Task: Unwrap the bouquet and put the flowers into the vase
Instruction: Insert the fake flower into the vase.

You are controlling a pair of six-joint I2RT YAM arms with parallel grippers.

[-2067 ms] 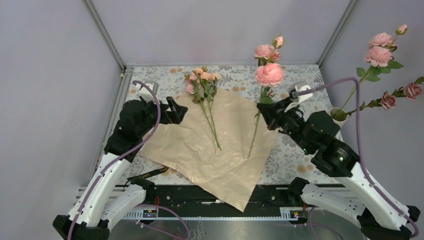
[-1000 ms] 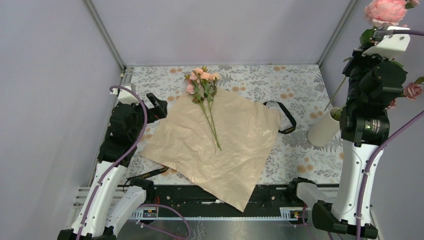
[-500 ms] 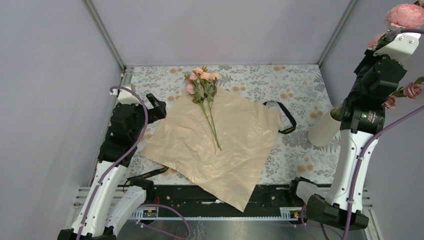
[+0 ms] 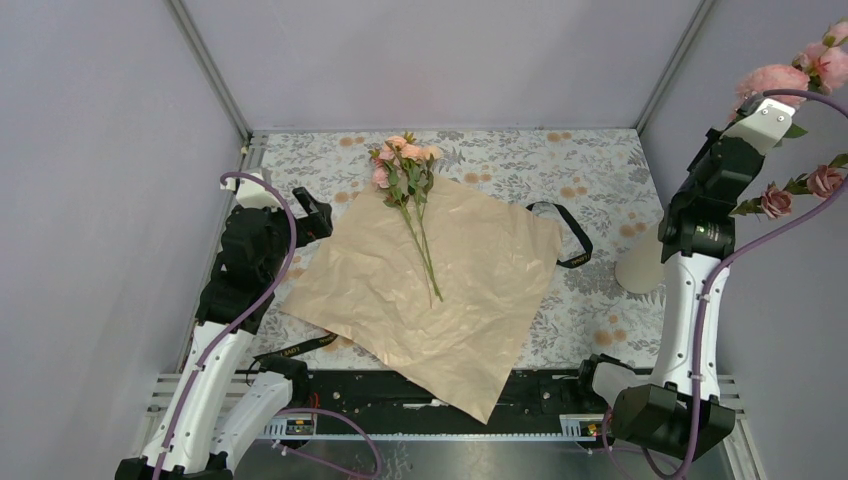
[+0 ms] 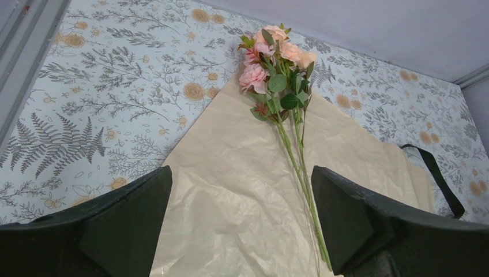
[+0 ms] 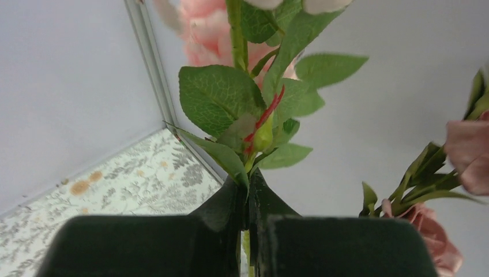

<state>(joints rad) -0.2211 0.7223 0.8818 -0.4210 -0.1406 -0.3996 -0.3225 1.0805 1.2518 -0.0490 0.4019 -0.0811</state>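
Observation:
My right gripper draws back next, lowers the leafy rose stem into the cream vase (image 4: 635, 265) and releases, since it stands below the gripper, nearer my base.
The bouquet's tan paper (image 4: 430, 290) lies unfolded and flat in the middle of the table. A few pink and peach flowers (image 4: 405, 165) rest on its far corner, stems pointing toward me. My left gripper (image 4: 314, 212) hovers open at the paper's left edge, nothing between its fingers; in the left wrist view those flowers (image 5: 277, 57) lie ahead of the gripper (image 5: 241, 173). My right gripper (image 6: 248, 180) is raised at the far right, shut on a leafy rose stem (image 6: 236, 109) whose pink bloom (image 4: 775, 78) stands above it. The cream vase (image 4: 635, 265) is partly hidden behind that arm.
Mauve roses (image 4: 825, 180) lean out to the right of the raised arm. A black ribbon (image 4: 567, 235) lies by the paper's right corner, another ribbon (image 4: 295, 350) at its near left edge. Grey walls close in on both sides and behind the floral tablecloth (image 4: 500, 155).
The right arm carried the pink rose from the paper up to the far right, and over the last half second brought it down a little over the vase. The left arm moved a little to the left.

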